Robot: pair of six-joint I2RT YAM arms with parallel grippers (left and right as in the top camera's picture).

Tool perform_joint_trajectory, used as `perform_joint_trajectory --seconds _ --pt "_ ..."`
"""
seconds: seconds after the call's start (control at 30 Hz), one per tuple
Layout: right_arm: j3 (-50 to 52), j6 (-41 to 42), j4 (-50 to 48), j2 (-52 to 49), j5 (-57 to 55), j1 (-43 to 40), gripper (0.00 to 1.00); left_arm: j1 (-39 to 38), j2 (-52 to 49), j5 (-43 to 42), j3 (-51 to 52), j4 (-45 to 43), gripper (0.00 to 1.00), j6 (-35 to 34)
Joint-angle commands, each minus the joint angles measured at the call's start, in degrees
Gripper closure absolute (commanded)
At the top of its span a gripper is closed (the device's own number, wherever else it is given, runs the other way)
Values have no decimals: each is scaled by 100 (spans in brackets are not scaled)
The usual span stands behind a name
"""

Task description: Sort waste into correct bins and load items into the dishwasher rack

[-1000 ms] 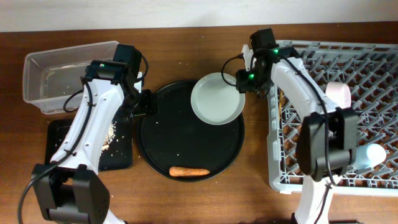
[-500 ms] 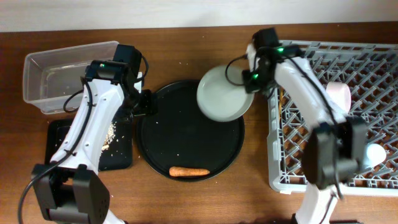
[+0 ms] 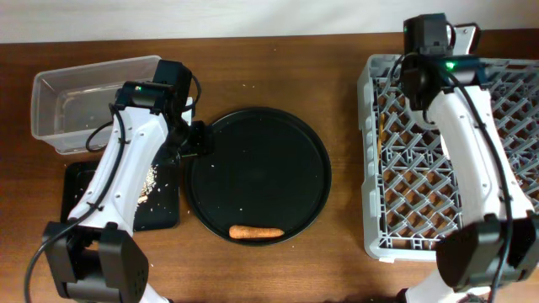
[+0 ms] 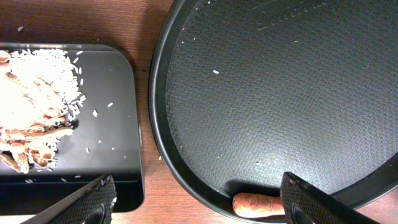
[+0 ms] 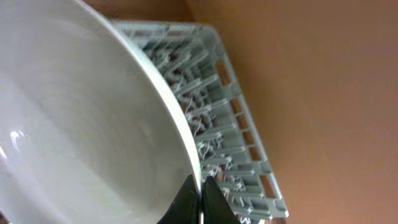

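Next, my right gripper moves down to the far pegs nearest the round tray (image 3: 405,135) and releases the plate, which hangs on edge above the rack's open wires.
A pale round plate (image 5: 81,124) fills the left of the right wrist view, tilted on edge. My right gripper (image 5: 200,198) is shut on its rim, above the far side of the light-grey dishwasher rack (image 5: 233,124). In the overhead view the right arm (image 3: 429,38) hangs over the rack's (image 3: 368,168) far edge, and the plate hardly shows there. My left gripper (image 4: 199,200) is open above the left rim of the round black tray (image 4: 280,93), holding nothing. An orange carrot (image 3: 257,231) lies at that tray's near edge, and its end (image 4: 256,204) shows beside my right-hand finger.
A shallow black rectangular tray (image 3: 80,181) holds rice and beige food scraps (image 4: 31,118), left of the round tray (image 3: 253,160). A clear plastic box (image 3: 84,101) stands at the far left. Bare wood lies between the round tray and the rack.
My right gripper shut on the plate, lifted it off the round tray and carried it right to the rack's far edge, tipping it on edge. The left arm has not moved.
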State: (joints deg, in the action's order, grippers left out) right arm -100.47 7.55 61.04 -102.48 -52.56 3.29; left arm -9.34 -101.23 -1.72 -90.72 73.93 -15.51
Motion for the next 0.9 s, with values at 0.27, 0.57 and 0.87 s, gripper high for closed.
perform_joint_trajectory --seconds 0.27,0.57,0.87 --pt "800 544 79 -131 1808 7 87 26 87 -42 -39 11 16 -31" --pt "780 468 588 1014 4216 7 75 24 87 -68 -39 26 6 -31" --pt "780 -1032 866 1012 6336 7 37 -1224 87 -1847 833 -46 1 -3211"
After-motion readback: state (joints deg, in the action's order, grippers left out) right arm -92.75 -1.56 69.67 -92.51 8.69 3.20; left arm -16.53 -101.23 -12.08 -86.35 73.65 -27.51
